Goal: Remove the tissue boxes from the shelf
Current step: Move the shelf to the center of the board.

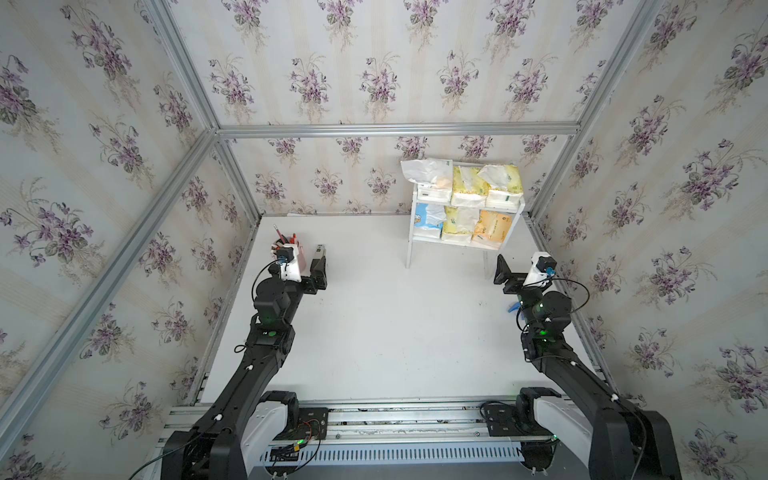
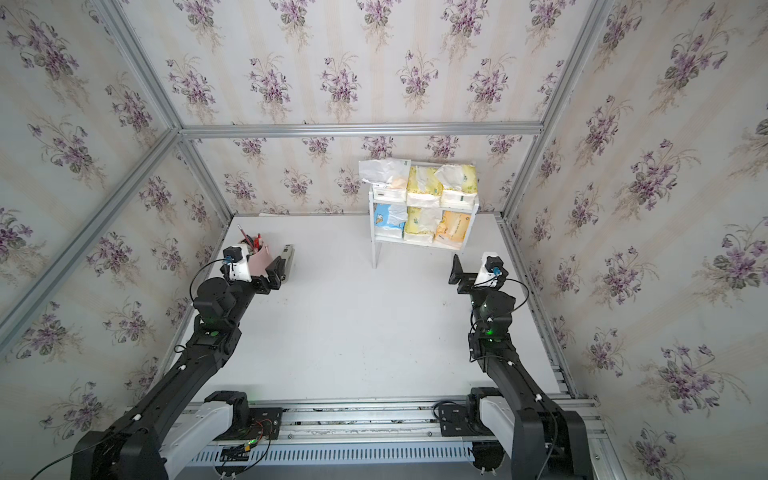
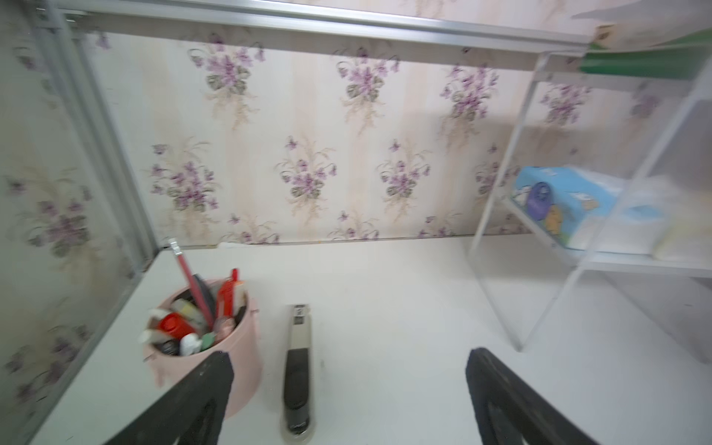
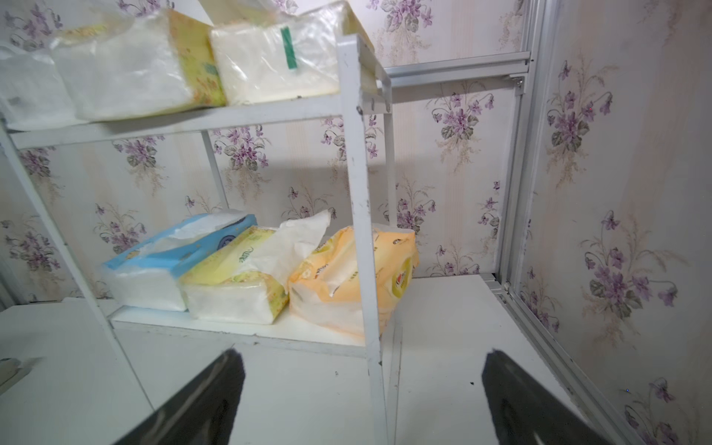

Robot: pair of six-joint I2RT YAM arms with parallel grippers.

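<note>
The packs leave the slim near post on the pen-cup side bare. My left gripper next needs to go up and outward and turn toward the shelf [image 1: 409, 253], onto that post.
The white two-tier shelf [image 1: 409, 253] [image 2: 375, 249] stands at the back right against the wall. On its upper tier sit a white pack [image 1: 430, 176] and two pale yellow tissue boxes [image 1: 469, 187] [image 1: 505, 183]. The lower tier holds a blue-and-white pack [image 4: 162, 269], a yellow one [image 4: 235, 285] and an orange one [image 4: 331, 285], with white tissue sticking out. My right gripper [image 4: 365, 355] [image 1: 517, 270] hovers open and empty just in front of the shelf's right front leg [image 4: 375, 385]. Far to the left, my left gripper [image 3: 348, 356] [image 1: 309, 272] is open and empty.
A pink pen cup [image 3: 231, 346] full of pens stands beside my left gripper's finger. A black-and-silver stapler [image 3: 297, 346] [image 1: 321, 250] lies on the white table [image 1: 395, 332] between the left fingers. Aluminium frame rails [image 1: 232, 257] and papered walls close three sides.
</note>
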